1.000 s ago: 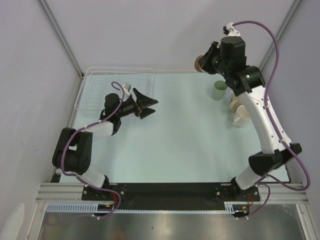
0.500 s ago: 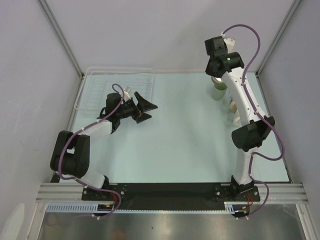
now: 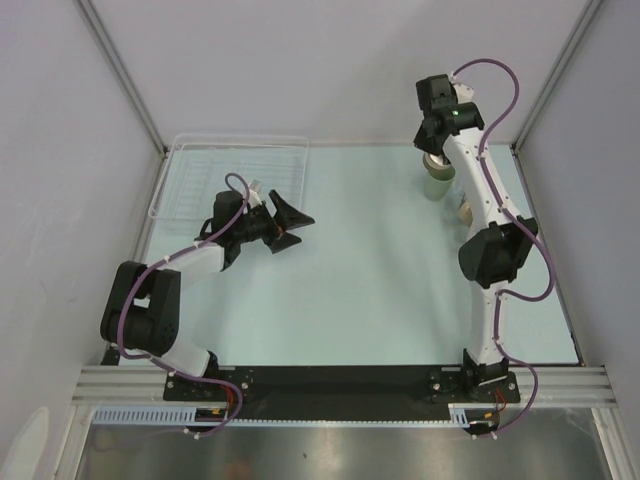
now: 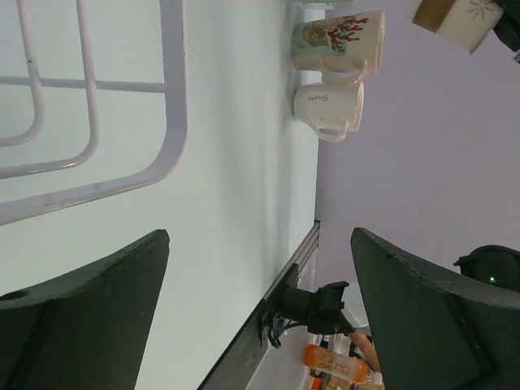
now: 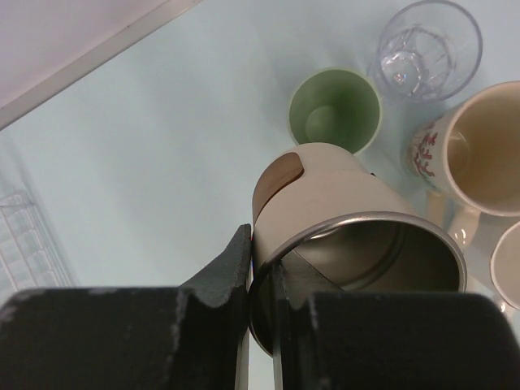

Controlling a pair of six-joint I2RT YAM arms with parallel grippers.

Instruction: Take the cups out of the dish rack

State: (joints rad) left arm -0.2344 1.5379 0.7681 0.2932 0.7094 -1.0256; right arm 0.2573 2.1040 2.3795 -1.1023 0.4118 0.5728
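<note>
The tabletop at the pale green cup's near side is bare and lies below my right gripper. My right gripper should move down and back and let go of the cup there.
My right gripper [image 5: 264,253] is shut on the wall of a beige-and-brown cup [image 5: 341,203] with a metal rim, one finger inside and one outside. It hangs over the far right of the table, just above the pale green cup [image 5: 335,110] [image 3: 438,184]. Beside that stand a clear glass [image 5: 428,50], a beige mug [image 5: 479,150] with a red pattern and a white cup [image 5: 509,264]. The dish rack [image 3: 230,172] lies at the far left and looks bare of cups. My left gripper [image 3: 295,228] [image 4: 260,313] hovers open just right of the rack, holding nothing.
Both mugs [image 4: 335,42] [image 4: 327,106] appear side by side in the left wrist view, beyond a rack bar [image 4: 172,97]. Grey walls close in the table at the back and both sides. The right arm's elbow [image 3: 492,255] rises over the right side.
The right arm has straightened and carried the held cup from the far edge to just above the green cup. The left gripper has shifted slightly and stayed open.
</note>
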